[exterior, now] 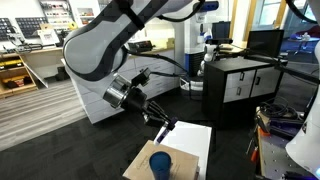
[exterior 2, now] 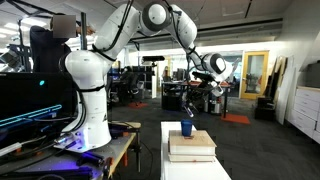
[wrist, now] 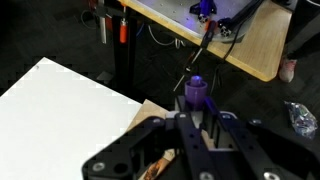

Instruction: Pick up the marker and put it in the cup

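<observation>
My gripper comes down next until the marker's lower end enters the blue cup's opening (exterior: 160,159), then releases the marker. It still hangs above the cup's rim.
My gripper (exterior: 160,126) hangs a little above the blue cup (exterior: 160,163), which stands upright on a tan box. In the wrist view the gripper (wrist: 197,106) is shut on the marker (wrist: 195,92), whose purple end sticks out between the fingertips, pointing away from the camera. The cup is hidden in the wrist view. It also shows in an exterior view (exterior 2: 187,128), standing on stacked boxes.
The tan box (exterior 2: 190,148) rests on a white table (exterior: 195,140). A black cabinet (exterior: 240,80) stands behind the table. A wooden desk (wrist: 255,50) with cables lies beyond it. The robot's base stands on a cluttered bench (exterior 2: 110,150).
</observation>
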Controlling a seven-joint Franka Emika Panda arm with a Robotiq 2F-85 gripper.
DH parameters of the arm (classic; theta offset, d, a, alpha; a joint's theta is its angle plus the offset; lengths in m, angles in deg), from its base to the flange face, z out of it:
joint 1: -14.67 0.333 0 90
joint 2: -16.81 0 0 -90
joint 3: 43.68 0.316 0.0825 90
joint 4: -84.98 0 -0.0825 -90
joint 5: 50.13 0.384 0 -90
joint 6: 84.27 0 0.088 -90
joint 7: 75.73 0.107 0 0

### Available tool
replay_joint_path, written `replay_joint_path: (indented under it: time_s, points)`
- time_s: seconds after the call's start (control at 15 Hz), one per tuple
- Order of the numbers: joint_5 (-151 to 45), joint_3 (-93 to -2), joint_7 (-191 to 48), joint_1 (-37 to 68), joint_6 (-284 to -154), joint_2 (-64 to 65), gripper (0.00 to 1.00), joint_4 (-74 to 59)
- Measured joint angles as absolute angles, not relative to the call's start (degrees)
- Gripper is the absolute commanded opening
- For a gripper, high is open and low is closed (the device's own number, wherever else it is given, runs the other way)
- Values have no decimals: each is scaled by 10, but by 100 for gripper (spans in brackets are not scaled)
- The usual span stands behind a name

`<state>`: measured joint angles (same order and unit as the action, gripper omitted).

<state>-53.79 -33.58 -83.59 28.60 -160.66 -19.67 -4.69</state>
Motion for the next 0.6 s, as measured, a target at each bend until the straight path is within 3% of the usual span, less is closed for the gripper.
replay_joint_path:
  time_s: [0.6]
  points:
    - [-529,-328,-826,314,-1575,-250,5,-22]
